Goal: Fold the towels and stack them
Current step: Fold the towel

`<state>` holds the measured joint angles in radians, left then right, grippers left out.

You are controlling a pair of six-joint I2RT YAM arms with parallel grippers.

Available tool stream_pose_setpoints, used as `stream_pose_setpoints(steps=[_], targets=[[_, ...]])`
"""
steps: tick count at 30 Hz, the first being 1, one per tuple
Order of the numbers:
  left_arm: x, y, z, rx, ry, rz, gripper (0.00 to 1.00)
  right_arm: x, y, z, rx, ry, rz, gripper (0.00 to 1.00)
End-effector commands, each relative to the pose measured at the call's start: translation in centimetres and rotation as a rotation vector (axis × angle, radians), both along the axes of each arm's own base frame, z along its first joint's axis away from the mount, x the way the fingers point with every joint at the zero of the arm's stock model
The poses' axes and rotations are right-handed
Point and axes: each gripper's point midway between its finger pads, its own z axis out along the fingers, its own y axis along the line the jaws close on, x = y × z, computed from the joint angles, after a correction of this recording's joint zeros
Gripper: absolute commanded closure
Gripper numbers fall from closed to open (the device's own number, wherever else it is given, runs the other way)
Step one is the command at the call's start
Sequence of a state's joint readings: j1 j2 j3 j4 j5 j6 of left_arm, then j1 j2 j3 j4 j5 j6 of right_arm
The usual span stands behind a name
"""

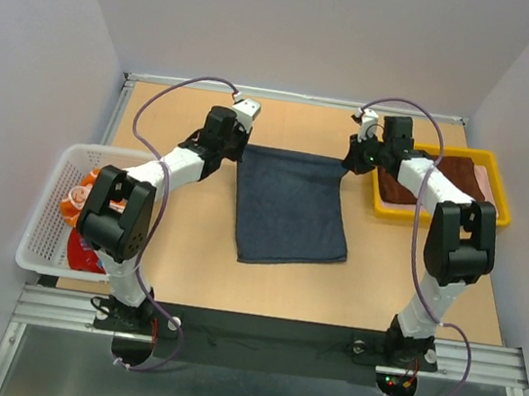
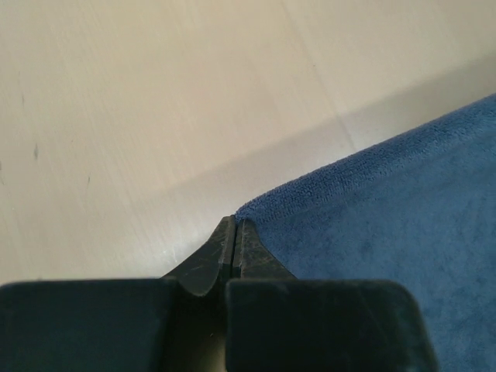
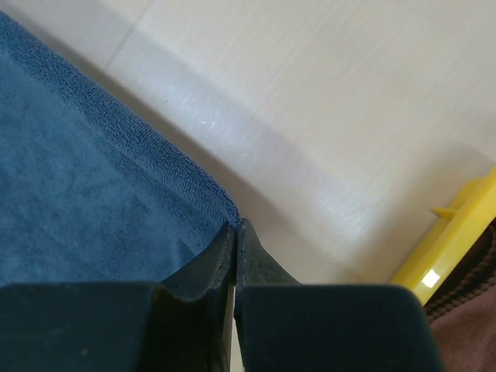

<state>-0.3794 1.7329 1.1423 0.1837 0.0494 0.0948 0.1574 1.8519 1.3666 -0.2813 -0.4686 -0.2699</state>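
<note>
The towel is spread out with its far edge held up, so my left gripper needs to carry the held corner back next and lower it onto the towel's near corner by the basket.
A dark navy towel (image 1: 292, 210) is spread out in the middle of the table, its far edge held up off the surface. My left gripper (image 1: 243, 149) is shut on its far left corner. In the left wrist view the gripper (image 2: 235, 221) has its tips pressed together right at the corner of the towel (image 2: 387, 232). My right gripper (image 1: 350, 163) is shut on the far right corner; in the right wrist view the gripper (image 3: 236, 225) meets the towel (image 3: 77, 201) at its corner. A shadow runs under the towel's far edge. A reddish-brown towel (image 1: 450, 175) lies in the yellow tray (image 1: 498, 194). An orange patterned towel (image 1: 77, 199) and a red towel (image 1: 82, 251) sit in the white basket (image 1: 44, 226).
The yellow tray (image 3: 457, 232) stands close to the right of my right gripper, with the brown towel (image 3: 473, 310) inside. The basket hangs over the table's left edge. A metal rail borders the back and left of the tabletop.
</note>
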Motion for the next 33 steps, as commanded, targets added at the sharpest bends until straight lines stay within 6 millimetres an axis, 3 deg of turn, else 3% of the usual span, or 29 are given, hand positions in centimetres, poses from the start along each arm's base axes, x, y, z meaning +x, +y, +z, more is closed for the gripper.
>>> stream_pose_setpoints(steps=[1,3,10,15,23,33], targets=[[-0.4,-0.4,4.2,-0.044,-0.099,-0.042,1.0,1.7,-0.7,4.1,-0.021,-0.159,-0.006,0.99],[-1.6,-0.7,4.8,-0.078,-0.098,-0.056,1.0,1.1,-0.7,4.0,-0.011,-0.149,-0.005,0.99],[-5.2,-0.7,3.9,-0.097,-0.065,-0.04,1.0,-2.0,-0.9,2.6,0.015,-0.081,-0.022,0.99],[-8.0,-1.2,2.5,-0.121,0.018,-0.015,1.0,-4.7,-0.7,2.0,0.065,-0.012,-0.056,0.98],[-12.5,-0.3,-0.2,-0.165,0.147,0.063,1.0,-8.7,-1.6,0.2,0.099,0.114,-0.177,0.98],[-16.4,-1.2,-1.5,-0.229,0.264,0.061,1.0,-11.2,-2.1,-0.3,0.13,0.209,-0.284,0.98]])
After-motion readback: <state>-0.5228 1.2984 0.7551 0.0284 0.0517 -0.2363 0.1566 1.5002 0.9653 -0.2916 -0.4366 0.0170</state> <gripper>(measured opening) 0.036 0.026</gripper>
